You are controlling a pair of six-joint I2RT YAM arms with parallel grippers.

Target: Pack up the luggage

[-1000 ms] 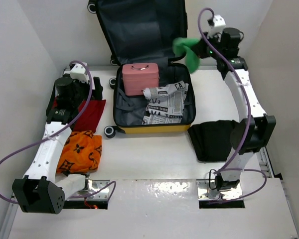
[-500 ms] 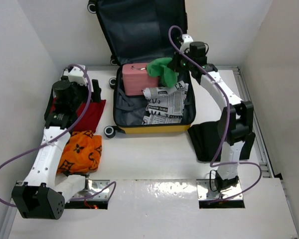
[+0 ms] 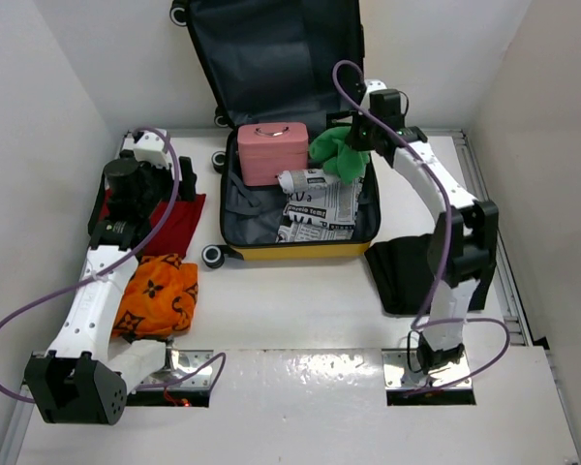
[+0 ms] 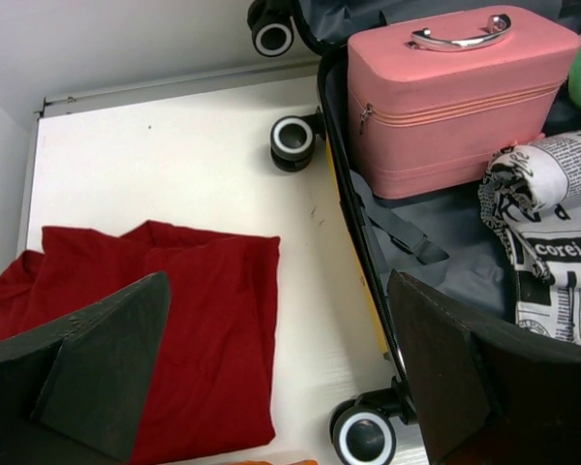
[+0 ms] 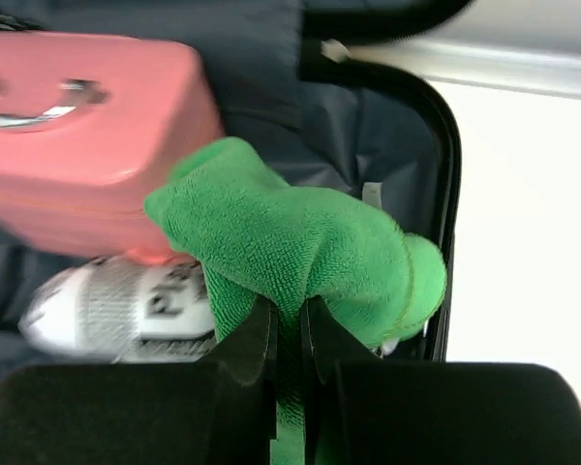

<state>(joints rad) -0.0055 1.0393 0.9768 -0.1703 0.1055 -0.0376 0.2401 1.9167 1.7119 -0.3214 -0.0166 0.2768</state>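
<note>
My right gripper carries the green towel (image 3: 337, 153) toward the pink case (image 3: 272, 152) next and down into the luggage's back corner beside it, as that corner lies open.
The luggage (image 3: 300, 250) is a yellow suitcase lying open, its dark grey lid propped against the back wall. Inside sit a pink case (image 3: 272, 152) (image 4: 455, 97) (image 5: 68, 145) and a newspaper-print cloth (image 3: 321, 199) (image 4: 552, 242). My right gripper (image 3: 353, 145) (image 5: 289, 325) is shut on a green towel (image 3: 337, 153) (image 5: 300, 242), holding it above the suitcase's back right corner. My left gripper (image 3: 140, 194) (image 4: 276, 387) hangs open over the table, between a red cloth (image 3: 174, 221) (image 4: 165, 320) and the suitcase's left edge.
An orange patterned cloth (image 3: 158, 294) lies near the left arm. A black cloth (image 3: 407, 271) lies right of the suitcase. Suitcase wheels (image 4: 293, 142) (image 4: 363, 436) stick out on its left side. White walls close in on both sides.
My right gripper swung the green towel left from beside the lid, then down over the suitcase's back right corner. The left arm barely moved.
</note>
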